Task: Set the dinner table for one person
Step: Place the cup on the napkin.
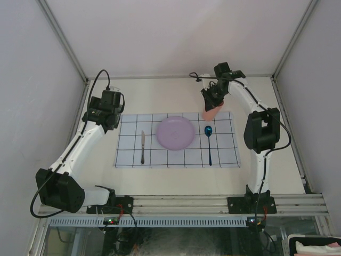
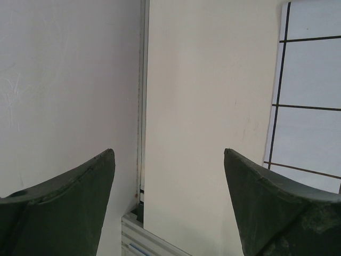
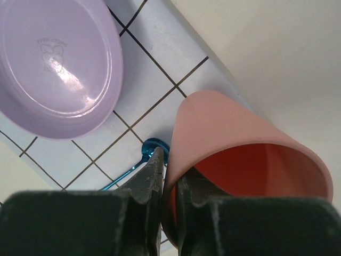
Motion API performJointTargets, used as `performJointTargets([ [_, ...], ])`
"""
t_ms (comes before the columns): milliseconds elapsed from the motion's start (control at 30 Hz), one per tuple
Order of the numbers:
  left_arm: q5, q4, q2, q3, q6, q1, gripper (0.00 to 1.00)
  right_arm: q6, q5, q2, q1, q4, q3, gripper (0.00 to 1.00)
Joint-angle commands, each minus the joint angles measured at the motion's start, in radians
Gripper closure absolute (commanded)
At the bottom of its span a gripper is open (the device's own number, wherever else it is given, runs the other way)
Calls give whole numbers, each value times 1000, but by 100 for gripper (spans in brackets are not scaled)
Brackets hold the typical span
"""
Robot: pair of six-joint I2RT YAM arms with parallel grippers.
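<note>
The patch at the cloth's far edge beyond the spoon's bowl is clear. My right gripper will move down toward it next and let go of the pink cup's rim.
On the dinner table (image 1: 176,90) lies a gridded pale cloth (image 1: 176,157) bearing a lilac plate (image 1: 175,133), a knife (image 1: 143,146) to its left and a blue spoon (image 1: 209,140) to its right. My right gripper (image 1: 212,101) is shut on the rim of a pink cup (image 1: 211,112) (image 3: 240,154), one finger inside and one outside, holding it tilted above the cloth's far right corner. In the right wrist view the plate (image 3: 53,64) and the spoon (image 3: 152,149) lie left of the cup. My left gripper (image 1: 109,114) (image 2: 169,154) hangs open and empty over the cloth's far left corner.
Aluminium rails (image 1: 181,205) run along the table's near edge, by both arm bases. White walls enclose the table at left, back and right. In the left wrist view the table's left rail (image 2: 143,106) runs close to the gripper.
</note>
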Motion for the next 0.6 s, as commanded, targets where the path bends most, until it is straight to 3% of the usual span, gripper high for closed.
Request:
performJointTargets([
  [0,-9,12,-28,-12,1,6,14,-24,12,8,-4,31,31,100],
  [567,-23,-2,-41,-10,20,8,14,-37,11,57,-7,47,35,100],
])
